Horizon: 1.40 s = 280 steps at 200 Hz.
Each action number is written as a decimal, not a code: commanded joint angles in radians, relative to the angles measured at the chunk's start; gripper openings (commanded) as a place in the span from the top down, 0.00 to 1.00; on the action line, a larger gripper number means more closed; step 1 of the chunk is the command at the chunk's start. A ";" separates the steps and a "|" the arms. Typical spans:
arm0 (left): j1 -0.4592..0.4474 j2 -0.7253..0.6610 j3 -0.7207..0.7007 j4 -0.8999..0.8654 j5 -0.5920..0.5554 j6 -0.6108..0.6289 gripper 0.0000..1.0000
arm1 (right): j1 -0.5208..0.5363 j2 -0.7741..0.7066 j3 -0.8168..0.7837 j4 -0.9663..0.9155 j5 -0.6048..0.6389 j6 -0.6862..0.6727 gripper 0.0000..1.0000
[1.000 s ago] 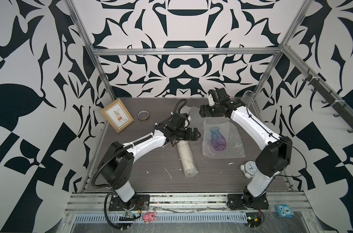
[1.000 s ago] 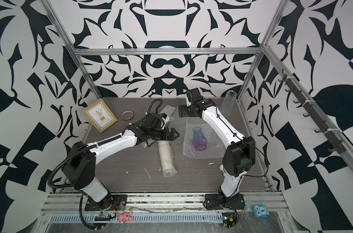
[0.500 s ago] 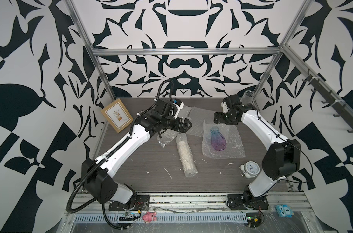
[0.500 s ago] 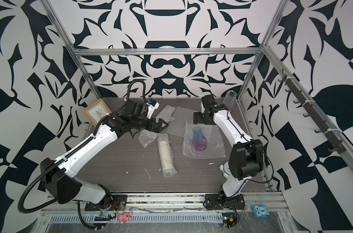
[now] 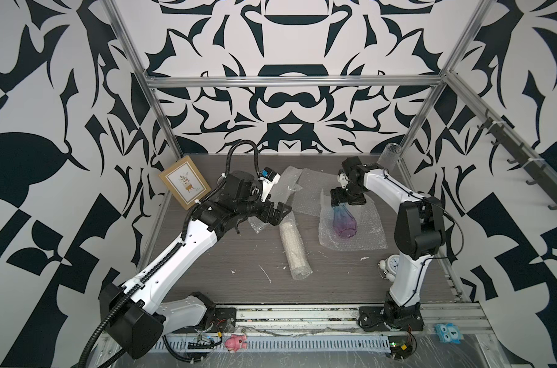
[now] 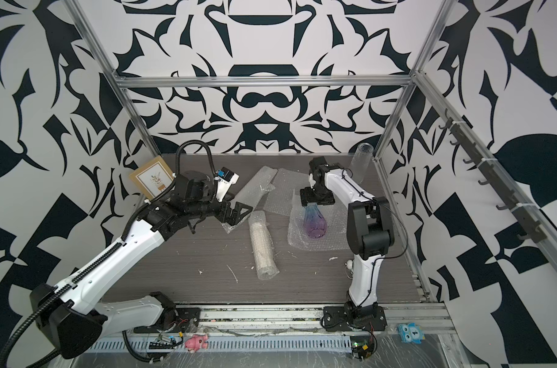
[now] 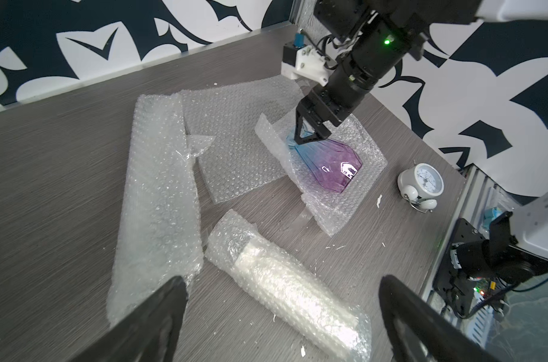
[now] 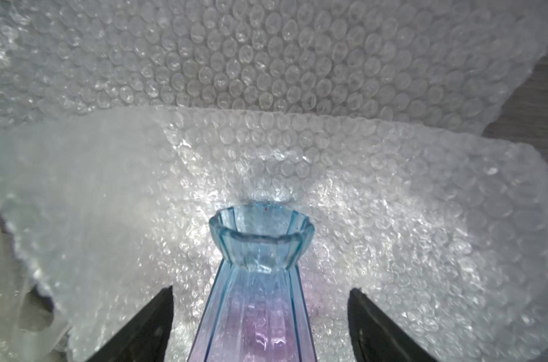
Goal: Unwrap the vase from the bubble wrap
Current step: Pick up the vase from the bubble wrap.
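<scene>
The open right gripper lowers next until its fingers are on either side of the vase's blue rim (image 8: 262,237) and closes, since the rim lies below, midway between them.
The vase (image 5: 344,223) is blue-to-purple glass and lies on its side, bare, on an opened sheet of bubble wrap (image 5: 365,237). Its mouth points to the back wall in both top views (image 6: 315,221). My right gripper (image 5: 345,204) is open and straddles the vase's neck (image 8: 260,282), with a gap on each side of the right gripper (image 8: 260,290). My left gripper (image 5: 277,213) hangs open and empty over the far end of a bubble-wrapped white roll (image 5: 293,248). In the left wrist view the left gripper (image 7: 282,279) frames that roll (image 7: 285,282).
More loose bubble wrap sheets (image 5: 309,194) lie at the back, with a long strip (image 7: 156,200) beside the roll. A framed picture (image 5: 184,183) leans at the back left. A tall clear glass (image 5: 388,156) stands in the back right corner and an alarm clock (image 5: 390,266) sits by the right arm's base.
My right gripper came forward from the back and dropped over the vase's neck. My left arm swung and stretched out, and its gripper drew back a little to the left.
</scene>
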 commanded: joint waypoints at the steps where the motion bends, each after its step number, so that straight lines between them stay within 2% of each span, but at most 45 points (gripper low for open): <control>1: 0.015 0.003 -0.005 0.023 0.053 0.005 0.01 | 0.003 0.014 0.064 -0.050 -0.002 -0.029 0.13; 73: 0.048 0.014 -0.003 0.030 0.069 -0.012 0.01 | 0.003 0.127 0.154 -0.090 0.024 -0.043 0.16; 165: 0.065 0.029 -0.001 0.037 0.087 -0.044 0.01 | 0.015 0.209 0.213 -0.126 0.033 -0.011 0.26; 220: 0.070 0.025 -0.002 0.039 0.083 -0.051 0.01 | 0.029 0.184 0.218 -0.122 0.037 0.014 0.39; 280: 0.077 0.023 -0.005 0.044 0.075 -0.057 0.01 | 0.050 0.074 0.165 -0.083 0.071 0.051 0.51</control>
